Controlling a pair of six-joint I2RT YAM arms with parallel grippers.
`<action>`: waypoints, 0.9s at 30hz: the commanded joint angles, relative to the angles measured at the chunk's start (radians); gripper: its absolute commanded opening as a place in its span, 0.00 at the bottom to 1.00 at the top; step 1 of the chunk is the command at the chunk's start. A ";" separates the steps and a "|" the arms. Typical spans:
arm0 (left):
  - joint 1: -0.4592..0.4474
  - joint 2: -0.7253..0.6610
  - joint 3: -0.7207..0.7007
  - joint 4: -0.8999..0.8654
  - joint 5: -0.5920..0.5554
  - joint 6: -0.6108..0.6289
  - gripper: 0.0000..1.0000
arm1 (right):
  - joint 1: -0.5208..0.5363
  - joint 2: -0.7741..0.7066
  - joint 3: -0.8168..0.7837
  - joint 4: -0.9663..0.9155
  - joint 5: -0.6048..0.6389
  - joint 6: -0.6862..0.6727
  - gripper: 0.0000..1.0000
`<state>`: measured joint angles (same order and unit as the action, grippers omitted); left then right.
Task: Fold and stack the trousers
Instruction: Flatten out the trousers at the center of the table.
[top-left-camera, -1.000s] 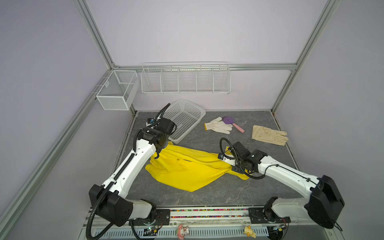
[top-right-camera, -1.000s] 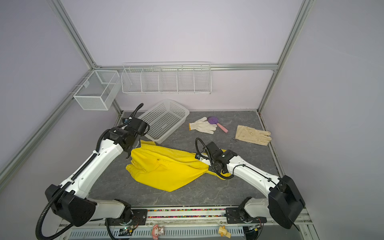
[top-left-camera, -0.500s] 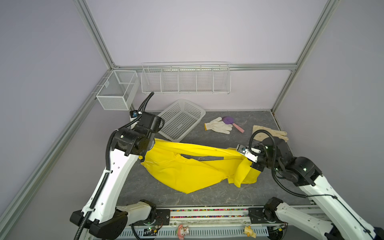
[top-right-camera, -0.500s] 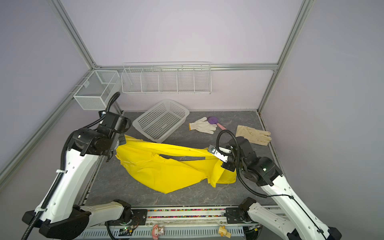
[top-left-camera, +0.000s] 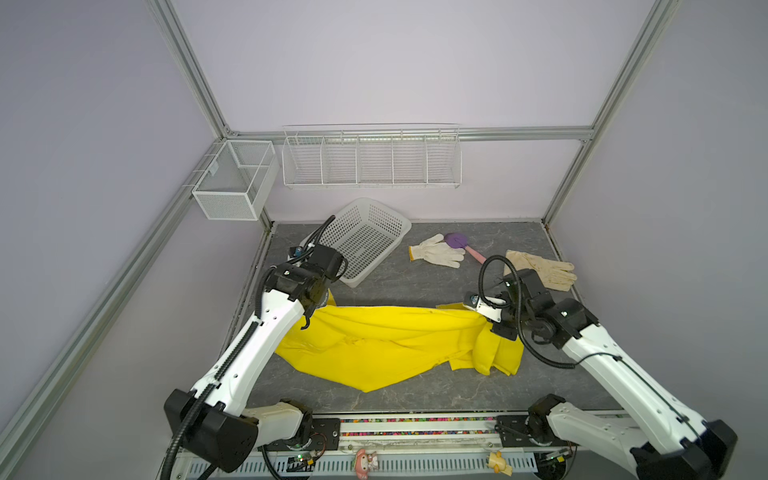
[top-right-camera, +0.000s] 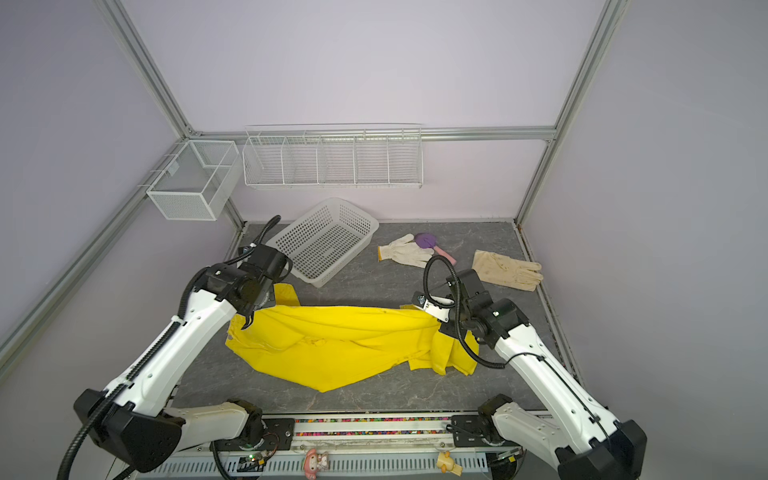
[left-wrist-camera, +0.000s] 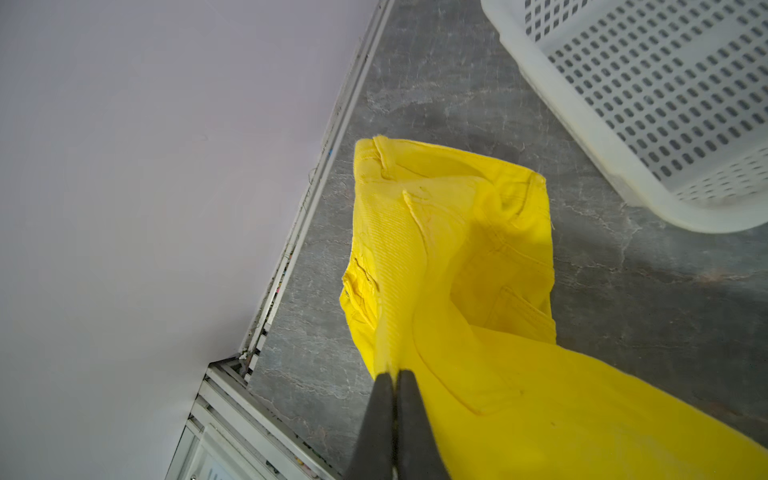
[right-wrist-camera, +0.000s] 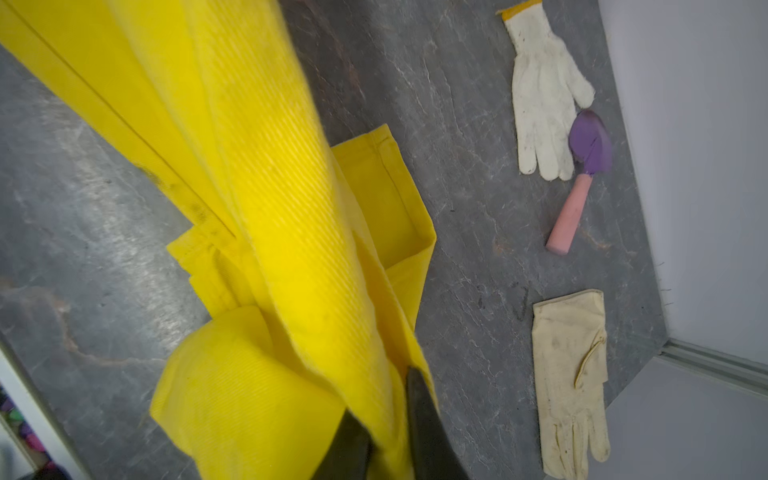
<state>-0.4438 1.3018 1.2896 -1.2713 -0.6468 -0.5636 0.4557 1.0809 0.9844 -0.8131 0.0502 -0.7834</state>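
The left gripper moves down and outward next and lays its end of the trousers (top-left-camera: 395, 340) on the tabletop (top-left-camera: 342, 296) beside the basket, then releases it, because the trousers' upper edge hangs raised.
The bright-yellow trousers (top-left-camera: 395, 340) (top-right-camera: 340, 345) hang stretched sideways between my two grippers, upper edge taut, lower folds resting on the grey table (top-left-camera: 415, 282). My left gripper (top-left-camera: 307, 322) (top-right-camera: 248, 323) is shut on the left end of the fabric; in the left wrist view its fingertips (left-wrist-camera: 394, 374) pinch a fold of the trousers (left-wrist-camera: 457, 249) beside a pocket. My right gripper (top-left-camera: 482, 318) (top-right-camera: 434, 320) is shut on the right end; in the right wrist view the trousers (right-wrist-camera: 270, 166) run between its jaws (right-wrist-camera: 380, 395), and a hem hangs below.
A white perforated basket (top-left-camera: 365, 241) leans at the back left, close behind my left wrist. A white knit glove (top-left-camera: 436, 251), a purple trowel (top-left-camera: 457, 241) and a cream glove (top-left-camera: 540, 268) lie at the back right. Wire baskets (top-left-camera: 370, 158) hang on the walls.
The right gripper has lifted higher, the left has stayed at the same height, and both have moved a little sideways. The trousers went from hanging lower at the right end to a stretched band between them.
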 joint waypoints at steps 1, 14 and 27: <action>0.011 0.056 -0.038 0.088 -0.032 -0.066 0.00 | -0.065 0.095 -0.001 0.122 -0.089 -0.032 0.16; 0.110 0.267 -0.077 0.291 -0.047 -0.095 0.00 | -0.078 0.389 0.069 0.283 -0.001 0.073 0.18; 0.194 0.327 -0.027 0.361 0.129 0.030 0.26 | -0.096 0.666 0.265 0.231 0.114 0.211 0.28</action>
<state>-0.2604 1.6493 1.2259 -0.9016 -0.5461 -0.5644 0.3702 1.7164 1.2125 -0.5598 0.1265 -0.6144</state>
